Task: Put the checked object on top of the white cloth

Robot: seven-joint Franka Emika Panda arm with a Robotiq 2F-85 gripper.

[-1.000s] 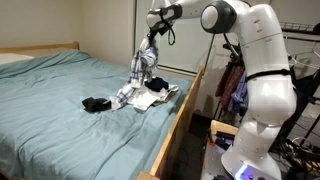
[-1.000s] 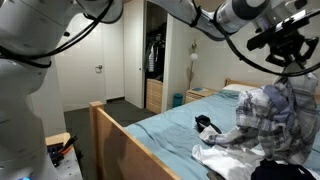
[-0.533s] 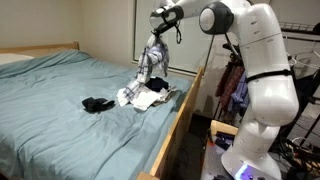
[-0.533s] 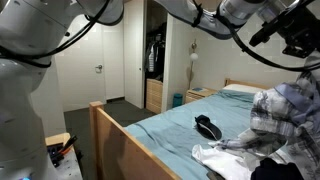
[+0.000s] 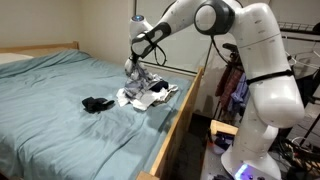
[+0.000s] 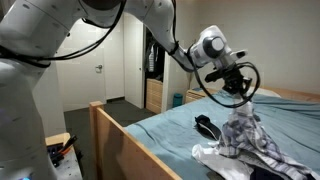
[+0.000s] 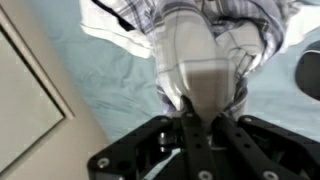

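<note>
I will next lower the checked cloth's raised top toward the black item and let go, because its lower part already drapes over the white cloth.
The checked cloth is a plaid grey-and-white garment. It hangs from my gripper and drapes onto the white cloth near the bed's right edge. In an exterior view the checked cloth hangs below my gripper over the white cloth. In the wrist view the fingers are shut on a fold of the checked cloth, with the white cloth beneath it.
A black item lies on the teal bedsheet left of the cloths; it also shows in an exterior view. The wooden bed frame runs along the near side. Clothes hang at the far right.
My gripper has come down and moved left with the checked cloth, from high above the bed to a lower spot still well above it. The cloth's lower part now rests on the pile.
</note>
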